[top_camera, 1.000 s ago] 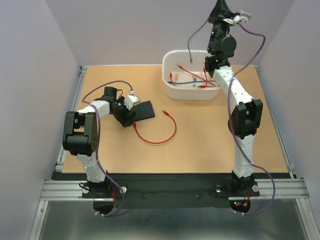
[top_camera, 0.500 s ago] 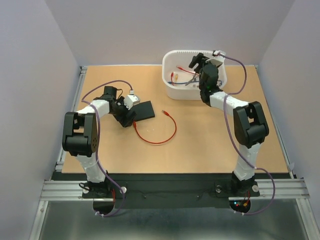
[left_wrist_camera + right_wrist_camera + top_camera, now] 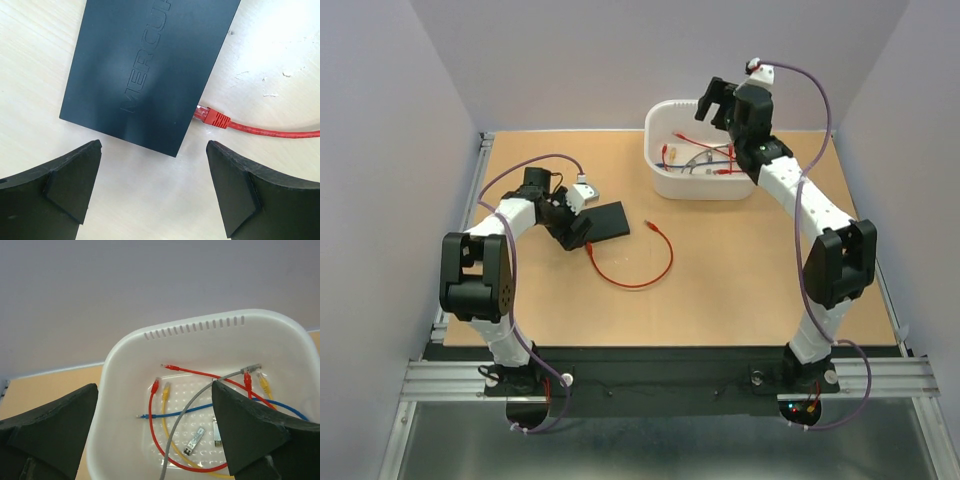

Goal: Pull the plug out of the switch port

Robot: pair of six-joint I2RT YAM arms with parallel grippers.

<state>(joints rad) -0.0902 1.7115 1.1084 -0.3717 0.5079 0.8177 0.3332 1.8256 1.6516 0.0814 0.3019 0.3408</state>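
The red plug sits in the switch's port, so the robot's right gripper will next swing back, down and to the left in the top view onto the red plug's boot (image 3: 589, 249).
The switch (image 3: 608, 219) (image 3: 150, 65) is a flat black box lying left of the table's centre. A red plug (image 3: 212, 116) (image 3: 590, 247) sits in a port on its edge. Its red cable (image 3: 645, 275) (image 3: 272, 132) loops over the table to a loose end (image 3: 650, 227). My left gripper (image 3: 578, 232) (image 3: 155, 187) is open just short of the switch's near corner, touching nothing. My right gripper (image 3: 716, 108) (image 3: 155, 430) hangs open and empty above the white tub.
The white tub (image 3: 700, 188) (image 3: 195, 322) stands at the back right. It holds red, yellow and blue cables, a grey cable (image 3: 200, 402), and two small metal modules (image 3: 195, 440). Grey walls close in the table on three sides.
My right arm came down from high above the tub and its gripper opened; the grey cable it held now lies in the tub. The left gripper opened a little wider.
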